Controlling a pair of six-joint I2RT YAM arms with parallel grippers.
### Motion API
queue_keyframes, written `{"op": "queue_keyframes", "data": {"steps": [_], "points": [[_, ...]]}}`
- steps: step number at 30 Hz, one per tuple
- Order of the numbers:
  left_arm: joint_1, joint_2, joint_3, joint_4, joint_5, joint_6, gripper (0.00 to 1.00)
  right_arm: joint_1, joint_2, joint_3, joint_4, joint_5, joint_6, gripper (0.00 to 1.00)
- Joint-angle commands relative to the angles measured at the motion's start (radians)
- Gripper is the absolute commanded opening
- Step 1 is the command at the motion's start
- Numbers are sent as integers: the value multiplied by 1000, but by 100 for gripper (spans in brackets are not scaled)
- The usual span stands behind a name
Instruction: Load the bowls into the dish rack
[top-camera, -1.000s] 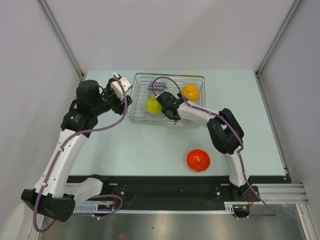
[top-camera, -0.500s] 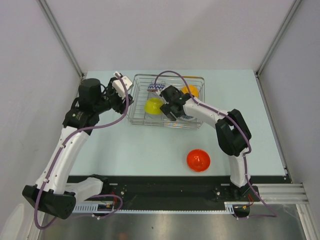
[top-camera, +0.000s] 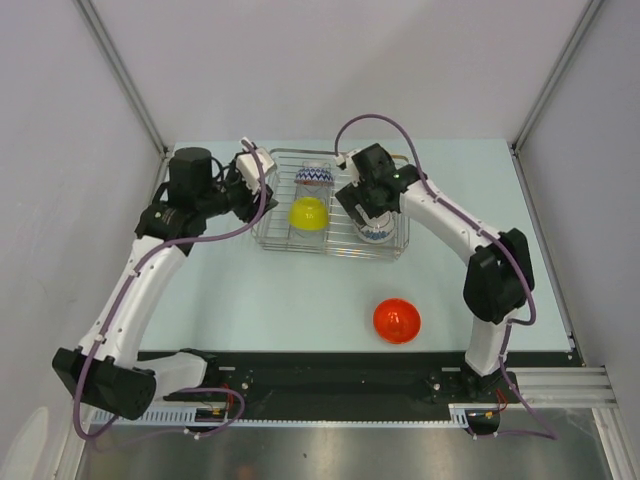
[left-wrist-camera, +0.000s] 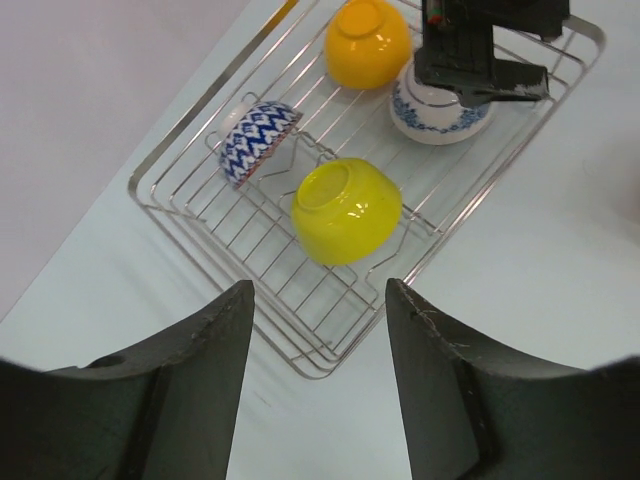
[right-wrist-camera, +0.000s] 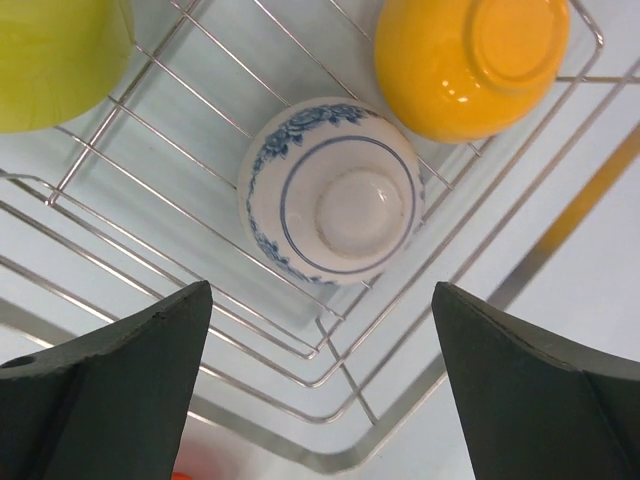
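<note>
The red bowl is unracked, so next I should move my left gripper back and down to the red bowl's far rim, to the gripper's right in the top view.
The silver wire dish rack (top-camera: 272, 232) holds several bowls upside down or on edge: lime-yellow (top-camera: 308, 213), zigzag (top-camera: 314, 176) and white with blue pattern (top-camera: 377, 234). The orange bowl (left-wrist-camera: 367, 42) lies in the rack's far corner and is hidden under my right arm in the top view. The red bowl (top-camera: 396, 320) sits on the table in front of the rack. My right gripper (top-camera: 358, 208) is open and empty above the white bowl (right-wrist-camera: 335, 195), beside the orange bowl (right-wrist-camera: 470, 60). My left gripper (top-camera: 262, 196) is open and empty at the rack's left end (left-wrist-camera: 310, 368).
The pale blue table (top-camera: 250, 300) is walled on the left, right and back. A black rail (top-camera: 330, 370) runs along the near edge. The right arm's purple cable (top-camera: 350, 130) arcs over the rack's back edge.
My right gripper has risen, staying above the white bowl. My left gripper has shifted slightly toward the rack.
</note>
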Motion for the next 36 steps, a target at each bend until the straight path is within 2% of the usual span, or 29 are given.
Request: {"op": "queue_keyframes", "data": {"steps": [1, 8, 14, 19, 23, 36], "points": [[-53, 27, 46, -31, 138, 50, 58, -59, -125, 59, -47, -104, -4, 96], [-342, 153, -9, -22, 32, 73, 62, -243, -314, -22, -18, -249, 19, 96], [-499, 368, 32, -39, 1, 27, 61, -458, -454, -169, 4, -347, 20, 95], [-574, 562, 146, -122, 20, -14, 60, -582, -584, -269, 2, -404, -7, 95], [-632, 620, 166, -122, 28, -30, 62, -633, -652, -322, -5, -430, -25, 95], [-705, 799, 288, -145, 81, -73, 70, -681, -782, -423, -30, -480, -40, 97]]}}
